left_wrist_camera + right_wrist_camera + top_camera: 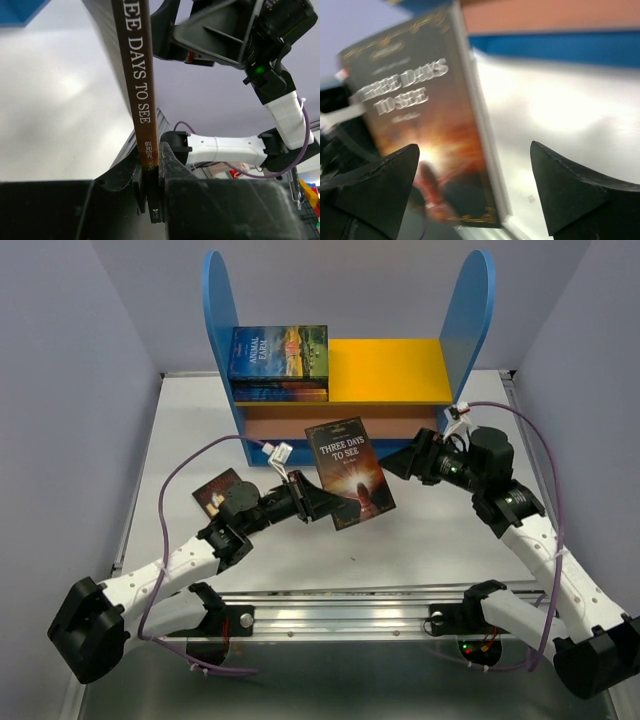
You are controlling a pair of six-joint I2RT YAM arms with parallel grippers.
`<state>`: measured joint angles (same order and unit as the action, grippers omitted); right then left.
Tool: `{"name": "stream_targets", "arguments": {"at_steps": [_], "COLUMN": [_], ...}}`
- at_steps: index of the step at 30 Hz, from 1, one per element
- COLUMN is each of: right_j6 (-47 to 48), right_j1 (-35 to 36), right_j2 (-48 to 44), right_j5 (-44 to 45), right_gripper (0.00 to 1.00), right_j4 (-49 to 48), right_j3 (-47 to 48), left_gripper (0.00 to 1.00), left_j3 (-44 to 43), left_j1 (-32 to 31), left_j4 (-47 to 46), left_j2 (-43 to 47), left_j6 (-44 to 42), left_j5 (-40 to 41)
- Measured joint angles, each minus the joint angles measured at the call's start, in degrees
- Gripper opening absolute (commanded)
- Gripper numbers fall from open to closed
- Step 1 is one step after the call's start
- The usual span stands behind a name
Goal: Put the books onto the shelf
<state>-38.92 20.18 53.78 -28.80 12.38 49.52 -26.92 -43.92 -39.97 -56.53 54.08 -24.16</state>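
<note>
I need to move my left gripper up and outward next, turn the dark brown book flat over the stack of books and release it there, because that stack has a level top.
A dark brown book titled "Three Days to See (350,472)" is held tilted, cover facing up, above the table's middle. My left gripper (318,502) is shut on its lower left corner, and in the left wrist view the spine (140,90) is pinched between the jaws of that gripper (152,180). My right gripper (400,462) hangs just right of the book, open and apart from it; its view shows the cover (420,125) beyond the wide gap of the gripper (474,146). The shelf (390,370) stands at the back, with a stack of books (278,352) on the left of its yellow board.
One more dark book (213,492) lies flat on the white table (450,540), partly under my left arm. The shelf's brown lower board (545,15) and blue base (560,47) lie beyond the right gripper. Grey walls close both sides. A metal rail (340,600) runs along the near edge.
</note>
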Motion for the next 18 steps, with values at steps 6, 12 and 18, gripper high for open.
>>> {"name": "stream_targets", "arguments": {"at_steps": [6, 12, 18], "right_j6": [4.7, 7.9, 9.0], "right_j1": [-0.3, -0.3, -0.3], "right_j2": [-3.9, -4.7, -3.2], "right_j5": [23.0, 33.0, 34.4], "right_gripper": [1.0, 1.0, 1.0], "right_j4": [9.9, 14.7, 16.2], "right_j3": [4.9, 6.4, 6.6], "left_gripper": [0.0, 0.0, 0.0], "left_j3": [-7.2, -24.4, -41.9], "left_j1": [-0.1, -0.1, -0.1], "left_j4": [7.9, 13.3, 18.4], "left_j2": [2.6, -2.6, -9.7], "left_j6": [-3.3, -8.6, -11.8], "left_j5": [5.2, 9.1, 20.5]}}
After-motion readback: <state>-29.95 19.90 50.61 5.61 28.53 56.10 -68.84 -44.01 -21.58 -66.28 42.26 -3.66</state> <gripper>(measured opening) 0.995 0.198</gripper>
